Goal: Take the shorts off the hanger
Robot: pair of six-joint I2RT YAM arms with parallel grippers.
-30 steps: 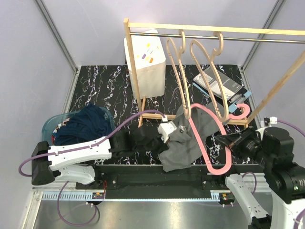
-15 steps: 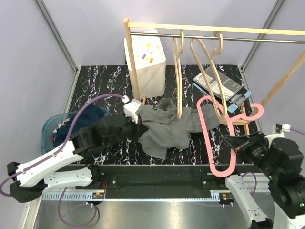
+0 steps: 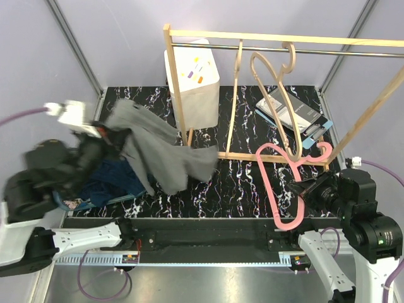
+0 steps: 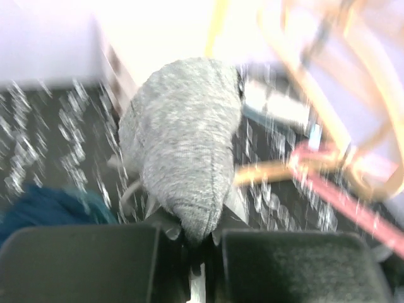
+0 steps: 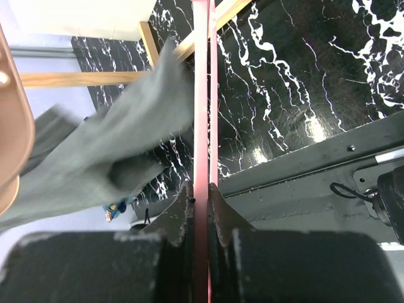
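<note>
The basket for the navy shorts (image 3: 117, 177) (image 4: 53, 209) is below my left gripper, so my left gripper needs to swing to the left in the top view next, then go down onto them to release.
My left gripper (image 3: 108, 134) is shut on the dark grey shorts (image 3: 161, 154) and holds them in the air at the left, above a basket; the cloth trails right and down. In the left wrist view the grey cloth (image 4: 183, 151) runs out from between the shut jaws. The pink hanger (image 3: 284, 183) is bare, off the shorts, and my right gripper (image 3: 302, 187) is shut on its rim; the right wrist view shows the pink bar (image 5: 202, 126) clamped between the jaws. The navy shorts (image 3: 117, 177) lie in the basket, with a bit of the cartoon-print shorts (image 3: 71, 203) at their edge.
A wooden rack (image 3: 284, 38) stands at the back with two bare wooden hangers (image 3: 271, 82) on its rail. A white box (image 3: 192, 79) stands behind the rack's left post. Flat packets (image 3: 293, 113) lie at the back right. The teal basket (image 3: 136, 192) sits front left.
My left gripper has swung far left and upward with the grey shorts, pulling them clear of the pink hanger. My right gripper has shifted the pink hanger slightly.
</note>
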